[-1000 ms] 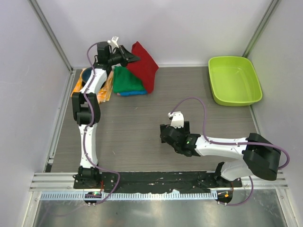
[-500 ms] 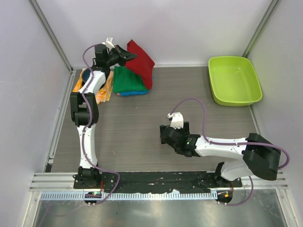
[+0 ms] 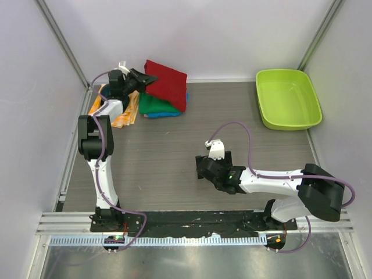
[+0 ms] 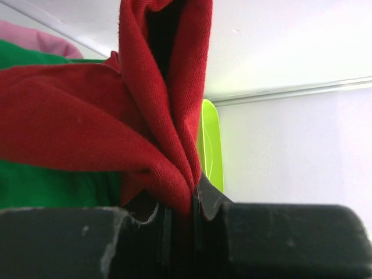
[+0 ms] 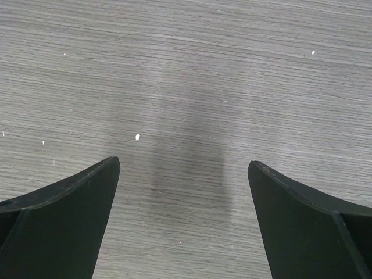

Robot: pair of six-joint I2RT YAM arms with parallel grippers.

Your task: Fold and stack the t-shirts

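Observation:
The red shirt leaves green cloth uncovered. The shirt's edge goes toward the orange-and-white checked cloth next, drawn by my left gripper, which then releases it.
The dark red t-shirt hangs over the folded green t-shirt at the back left of the table. A strip of the blue t-shirt shows under the green one. My left gripper is shut on the red shirt's left edge. In the left wrist view the red cloth is pinched between the jaws of the left gripper, with green cloth below. My right gripper is open and empty, low over the bare table in the middle.
A lime green tub stands at the back right; its edge shows in the left wrist view. An orange-and-white checked cloth lies under the left arm by the left wall. White walls close in the back and sides.
My left gripper has moved left and down with the red shirt. The shirt still hangs over the green shirt. The right arm has not moved.

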